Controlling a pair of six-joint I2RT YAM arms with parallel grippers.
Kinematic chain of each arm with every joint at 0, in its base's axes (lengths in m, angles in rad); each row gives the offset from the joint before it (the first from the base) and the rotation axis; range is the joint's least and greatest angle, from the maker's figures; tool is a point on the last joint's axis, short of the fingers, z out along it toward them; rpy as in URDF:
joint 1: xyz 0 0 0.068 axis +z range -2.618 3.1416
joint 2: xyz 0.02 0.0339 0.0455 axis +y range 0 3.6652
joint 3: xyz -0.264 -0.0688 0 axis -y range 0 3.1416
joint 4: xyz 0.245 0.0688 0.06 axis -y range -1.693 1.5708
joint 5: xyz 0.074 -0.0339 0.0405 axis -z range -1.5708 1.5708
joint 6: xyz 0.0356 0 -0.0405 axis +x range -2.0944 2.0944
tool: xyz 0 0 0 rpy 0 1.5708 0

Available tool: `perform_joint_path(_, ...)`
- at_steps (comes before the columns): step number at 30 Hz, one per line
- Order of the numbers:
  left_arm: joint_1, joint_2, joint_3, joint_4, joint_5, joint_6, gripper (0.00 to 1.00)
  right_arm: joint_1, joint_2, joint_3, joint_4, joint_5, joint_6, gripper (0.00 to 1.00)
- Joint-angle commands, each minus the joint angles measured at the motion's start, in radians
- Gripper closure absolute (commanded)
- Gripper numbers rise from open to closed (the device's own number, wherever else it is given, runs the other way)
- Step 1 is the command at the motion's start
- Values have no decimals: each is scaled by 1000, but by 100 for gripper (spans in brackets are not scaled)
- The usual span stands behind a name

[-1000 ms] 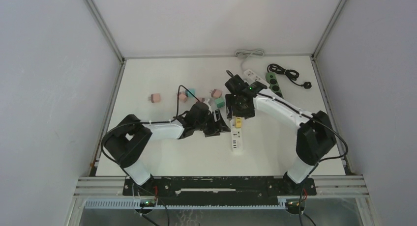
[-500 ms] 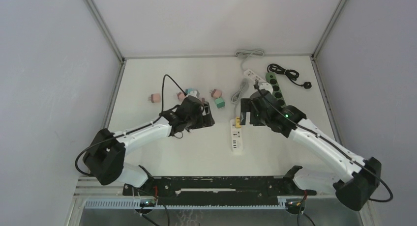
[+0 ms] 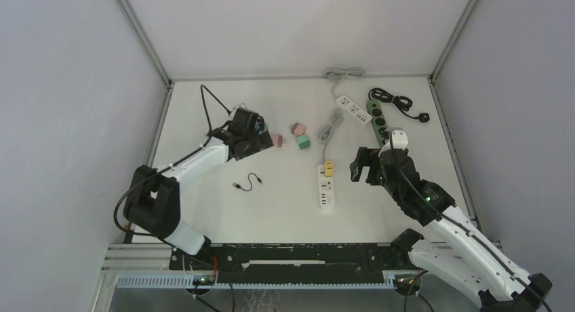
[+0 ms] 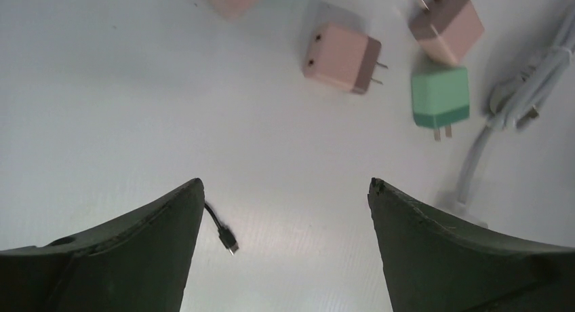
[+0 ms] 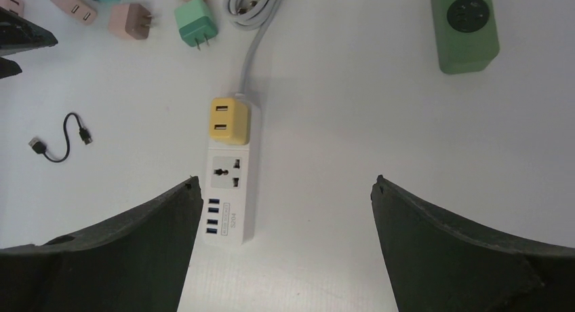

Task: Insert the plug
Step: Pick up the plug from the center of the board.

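Observation:
The pink plug by the teal one lies below and outward of my left gripper's fingers, so that gripper moves outward and down around it next.
A yellow plug (image 3: pixel 328 168) (image 5: pixel 229 121) sits in the far socket of a white power strip (image 3: pixel 327 190) (image 5: pixel 232 190) lying mid-table. My right gripper (image 3: pixel 362 167) (image 5: pixel 285 181) hovers to the right of the strip, open and empty, its jaws wide apart. Further back on the left, my left gripper (image 3: pixel 255 133) (image 4: pixel 285 184) is open too, holding nothing. It hangs over bare table near loose pink plugs (image 4: pixel 342 57) and a green plug (image 4: pixel 441 95).
A short black USB cable (image 3: pixel 247 183) (image 5: pixel 61 139) lies left of the strip. A green power strip (image 3: pixel 378 119), another white strip (image 3: pixel 352 108), a black cord (image 3: pixel 397 102) and a grey cord (image 3: pixel 330 125) lie at the back right.
Both grippers opened and drew away from the strip, the left toward the far left and the right toward the near right. The black USB cable now lies loose on the table.

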Motion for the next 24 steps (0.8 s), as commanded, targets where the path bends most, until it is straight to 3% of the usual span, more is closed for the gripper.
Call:
perform_joint_path(1,76,87,117,-17,14,-17,7,-25,-35,-21,75,28,-41,0)
perform_joint_path(11,171,322,356,-77,38,30,21,-59,9,-51,100,40,-76,0)
perform_joint_path(14,192,369,395,-84,44,41,28,-69,17,-52,100,33,-75,0)
perform_joint_path(24,213,474,471,-114,26,68,36,-84,65,-51,97,12,-78,0)
